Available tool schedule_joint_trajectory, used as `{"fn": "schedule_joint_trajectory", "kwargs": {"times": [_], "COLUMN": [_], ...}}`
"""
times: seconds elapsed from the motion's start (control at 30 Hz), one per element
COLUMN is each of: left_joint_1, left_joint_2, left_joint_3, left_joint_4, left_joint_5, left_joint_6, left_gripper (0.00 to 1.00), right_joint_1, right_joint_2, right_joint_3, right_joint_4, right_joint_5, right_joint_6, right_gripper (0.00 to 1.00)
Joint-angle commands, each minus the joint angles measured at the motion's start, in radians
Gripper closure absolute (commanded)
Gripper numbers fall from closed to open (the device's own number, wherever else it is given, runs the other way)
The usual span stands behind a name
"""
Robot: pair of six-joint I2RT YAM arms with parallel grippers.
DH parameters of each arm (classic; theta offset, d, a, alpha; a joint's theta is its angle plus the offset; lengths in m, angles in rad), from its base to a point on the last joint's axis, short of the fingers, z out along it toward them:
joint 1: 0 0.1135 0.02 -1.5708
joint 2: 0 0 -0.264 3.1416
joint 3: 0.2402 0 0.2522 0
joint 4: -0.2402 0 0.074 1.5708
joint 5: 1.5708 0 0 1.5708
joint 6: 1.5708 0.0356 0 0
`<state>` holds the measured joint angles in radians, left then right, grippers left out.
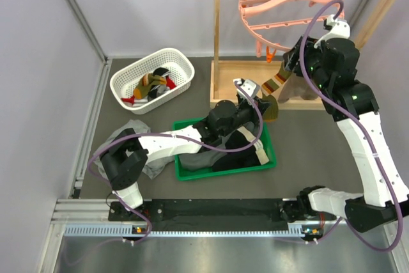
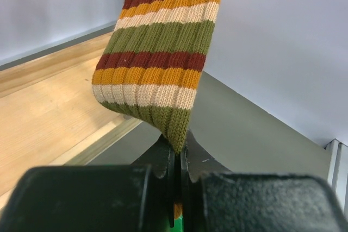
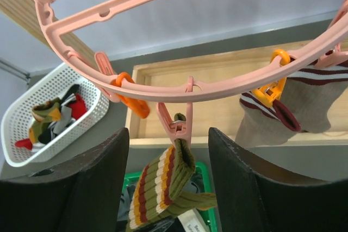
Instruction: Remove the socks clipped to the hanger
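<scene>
The olive sock swings over the white basket in my left gripper next and gets released, as the basket lies to the gripper's left in the top view.
The pink ring hanger [image 1: 284,4] hangs from the wooden rack at the back right. An olive sock with red, orange and cream stripes [image 3: 163,183] hangs from one pink clip [image 3: 182,126] on its ring [image 3: 190,88]. My right gripper [image 3: 167,134] is open, one finger on each side of that clip and the sock's cuff, touching neither. My left gripper [image 2: 178,153] is shut on the lower end of the same sock [image 2: 157,63], which stretches up from it [image 1: 271,87]. A tan sock with maroon stripes [image 3: 310,107] hangs from an orange clip [image 3: 274,82] to the right.
A white basket [image 1: 137,71] at the back left holds several loose socks. A green tray [image 1: 271,155] of dark garments lies under the left arm. The wooden rack's base [image 1: 236,68] and post [image 1: 217,17] stand close behind both grippers. A grey cloth [image 1: 121,135] lies at the left.
</scene>
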<state>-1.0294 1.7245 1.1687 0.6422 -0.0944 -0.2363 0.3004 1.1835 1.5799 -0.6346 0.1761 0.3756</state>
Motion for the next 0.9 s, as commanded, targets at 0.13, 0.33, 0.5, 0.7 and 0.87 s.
{"fn": "schedule_joint_trajectory", "kwargs": {"times": [0.13, 0.33, 0.5, 0.7, 0.87], "left_joint_1": [-0.014, -0.017, -0.023, -0.024, -0.029], "left_joint_2": [-0.062, -0.069, -0.077, -0.088, -0.089], "left_joint_3": [0.012, 0.013, 0.008, 0.005, 0.006], "left_joint_4": [0.037, 0.036, 0.036, 0.036, 0.033], "left_joint_5": [-0.004, -0.008, -0.014, -0.013, -0.013], "left_joint_6": [0.012, 0.022, 0.026, 0.028, 0.032], "left_gripper": [1.00, 1.00, 1.00, 1.00, 1.00], "right_joint_1": [0.029, 0.032, 0.032, 0.032, 0.034], "right_joint_2": [0.033, 0.051, 0.068, 0.073, 0.077], "right_joint_3": [0.011, 0.000, 0.002, 0.002, 0.002], "right_joint_4": [0.065, 0.091, 0.111, 0.125, 0.125], "right_joint_5": [0.022, 0.031, 0.037, 0.056, 0.051], "right_joint_6": [-0.072, -0.092, -0.103, -0.115, -0.107], "right_gripper": [0.41, 0.41, 0.46, 0.50, 0.50]}}
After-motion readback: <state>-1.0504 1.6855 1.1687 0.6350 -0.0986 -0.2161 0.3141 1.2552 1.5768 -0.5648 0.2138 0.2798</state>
